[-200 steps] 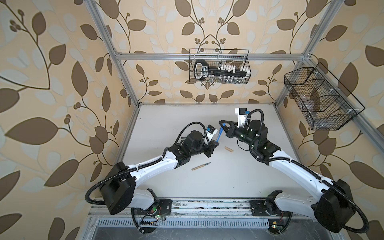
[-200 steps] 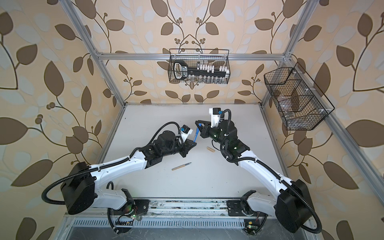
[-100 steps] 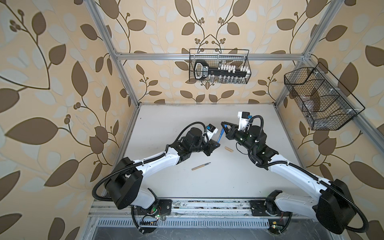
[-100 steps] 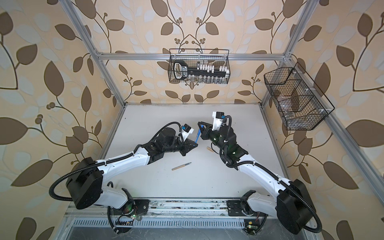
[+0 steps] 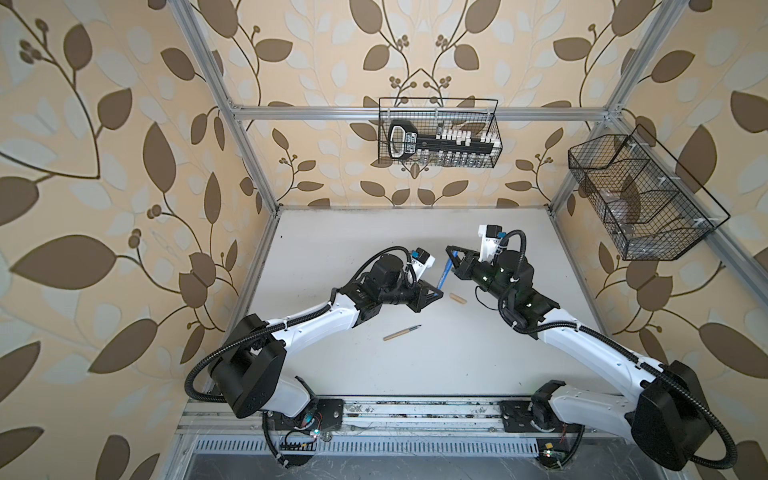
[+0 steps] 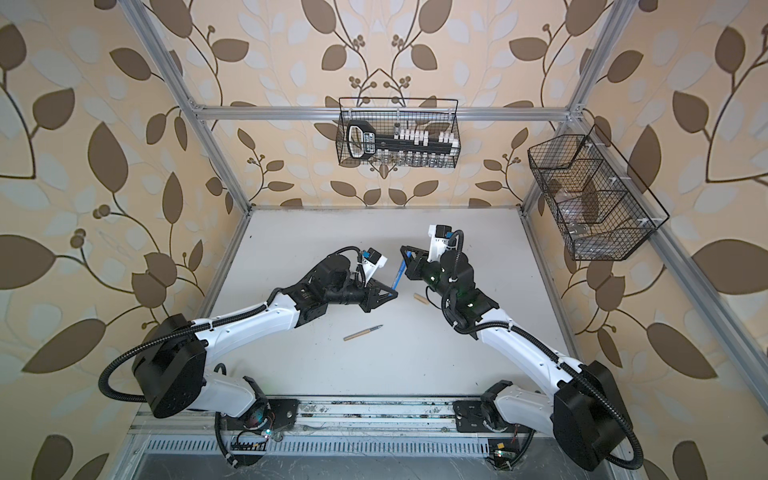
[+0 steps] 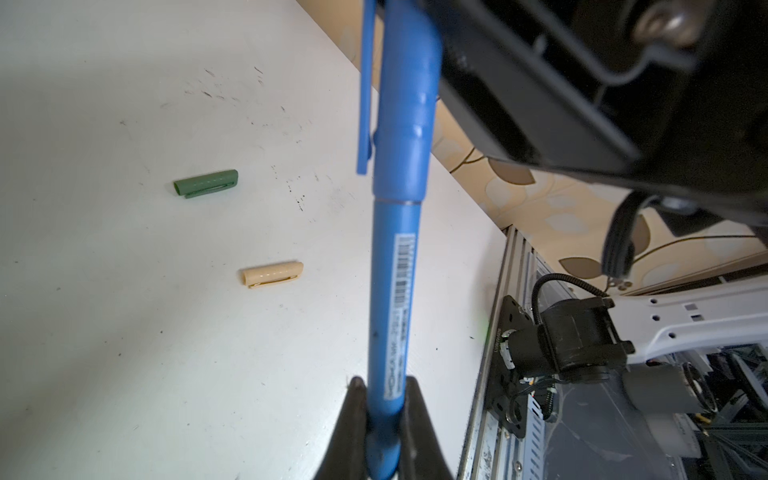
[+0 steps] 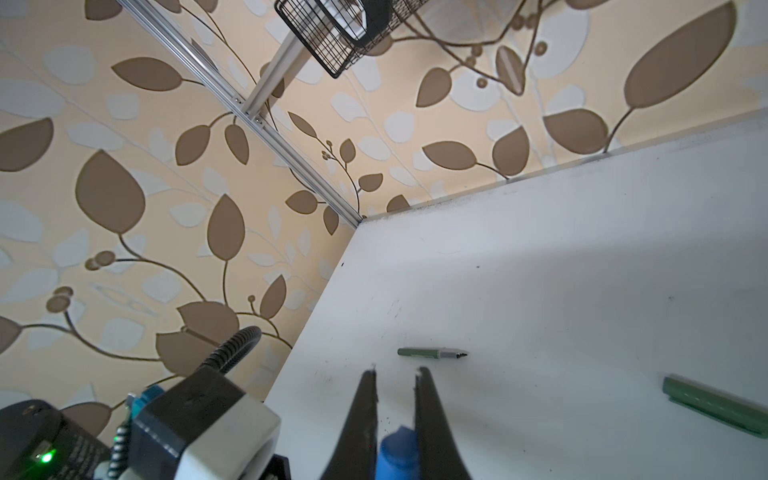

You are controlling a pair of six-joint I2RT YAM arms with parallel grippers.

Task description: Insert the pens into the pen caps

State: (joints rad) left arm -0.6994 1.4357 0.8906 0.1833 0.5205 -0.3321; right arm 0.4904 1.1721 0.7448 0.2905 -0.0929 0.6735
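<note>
My right gripper carries the blue pen (image 5: 445, 272) toward the side's basket and down to the bare tabletop next, then releases it, since the pen's cap is on.
A blue pen (image 5: 445, 272) (image 6: 400, 272) hangs above the table between both grippers, with its blue cap (image 7: 401, 104) on it. My left gripper (image 5: 438, 293) (image 7: 382, 380) is shut on the barrel's rear end. My right gripper (image 5: 451, 249) (image 8: 397, 372) is shut on the cap end. A tan pen (image 5: 401, 333) (image 6: 361, 333) lies uncapped in front of the left gripper. A tan cap (image 5: 457, 298) (image 7: 272, 274) lies below the right wrist. The green cap (image 7: 206, 183) (image 8: 715, 405) and the uncapped green pen (image 8: 432, 353) lie farther back; my arms hide them in both top views.
One wire basket (image 5: 438, 133) holding tools hangs on the back wall, and another wire basket (image 5: 640, 199) on the right wall. Aluminium posts stand at the table's back corners. The arm bases sit on a metal rail (image 5: 415, 409) along the front edge.
The grippers and the blue pen stay almost in place above the table. Both arms have shifted their elbows slightly.
</note>
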